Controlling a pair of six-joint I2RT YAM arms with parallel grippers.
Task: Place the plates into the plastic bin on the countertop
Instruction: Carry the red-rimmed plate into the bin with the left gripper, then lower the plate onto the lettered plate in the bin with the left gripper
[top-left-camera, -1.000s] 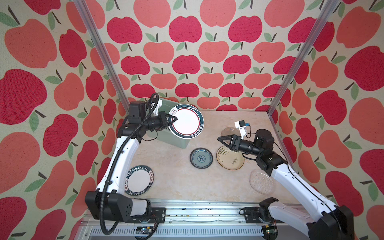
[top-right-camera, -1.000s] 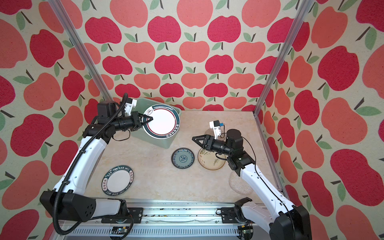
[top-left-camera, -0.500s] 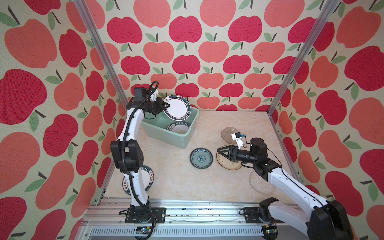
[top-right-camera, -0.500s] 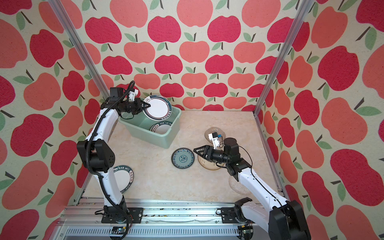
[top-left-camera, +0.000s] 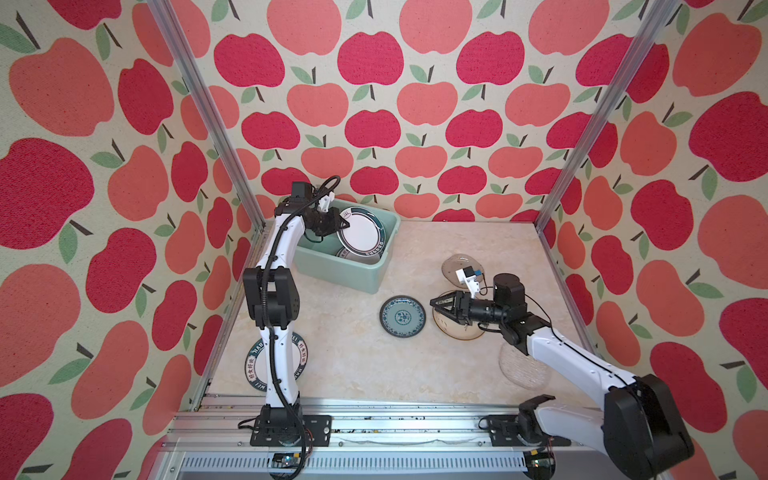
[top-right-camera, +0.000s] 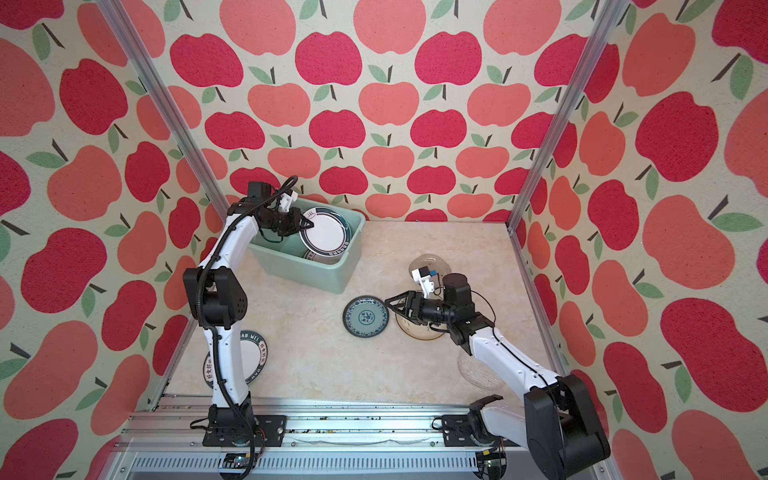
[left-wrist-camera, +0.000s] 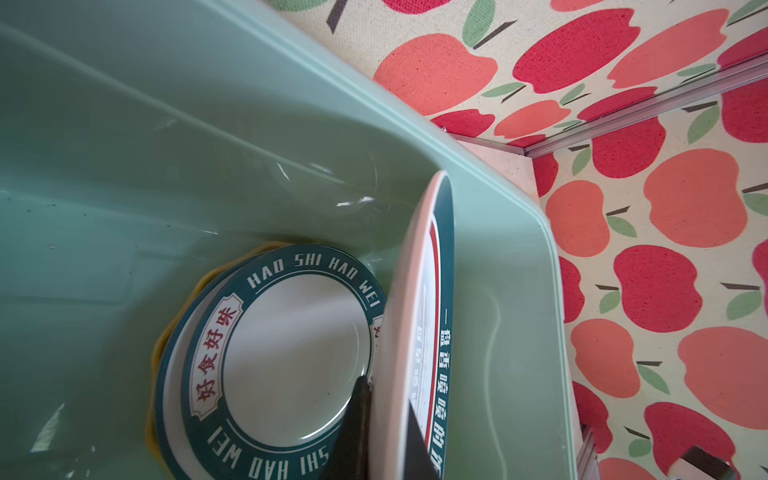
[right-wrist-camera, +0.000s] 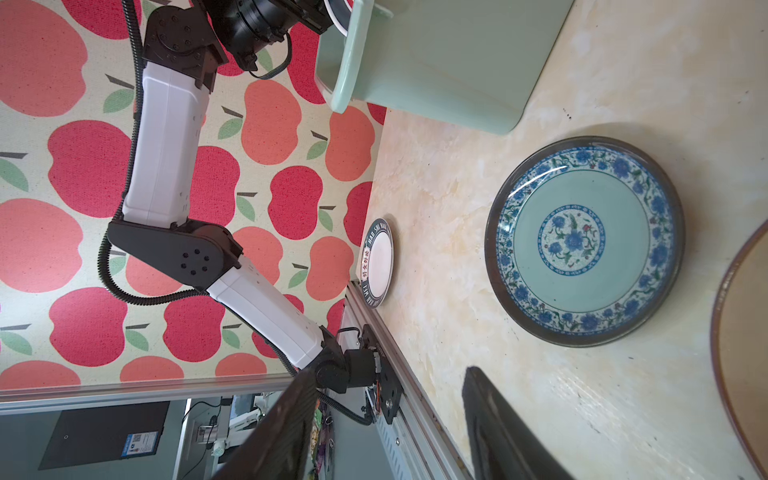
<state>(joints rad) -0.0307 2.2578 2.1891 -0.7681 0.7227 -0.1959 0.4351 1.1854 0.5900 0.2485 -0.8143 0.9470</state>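
Note:
Next, my left gripper lowers into the mint plastic bin to release the green-rimmed plate's rim over the lettered plate (left-wrist-camera: 294, 352), since the held plate still hangs above it.
My left gripper (top-left-camera: 344, 224) (left-wrist-camera: 388, 399) is shut on the rim of a white green-rimmed plate (top-left-camera: 360, 232) (left-wrist-camera: 419, 291), held on edge inside the mint plastic bin (top-left-camera: 345, 274) (top-right-camera: 307, 268). On the bin's floor a lettered plate (left-wrist-camera: 291, 353) lies on a yellow plate (left-wrist-camera: 156, 357). My right gripper (top-left-camera: 434, 305) (right-wrist-camera: 388, 374) is open and empty, low over the countertop (top-left-camera: 340, 345). It hangs over a cream plate (top-left-camera: 457, 330), just right of a teal patterned plate (top-left-camera: 402, 316) (right-wrist-camera: 582, 241).
Another lettered plate (top-left-camera: 253, 370) (right-wrist-camera: 378, 262) lies partly hidden behind the left arm's base. One glass plate (top-left-camera: 453, 266) lies behind the right gripper and a second glass plate (top-left-camera: 521, 370) under the right arm. Aluminium rails (top-left-camera: 374, 409) edge the front.
The left arm has carried the green-rimmed plate back from in front of the bin and down into it. The right gripper has sunk lower towards the cream plate.

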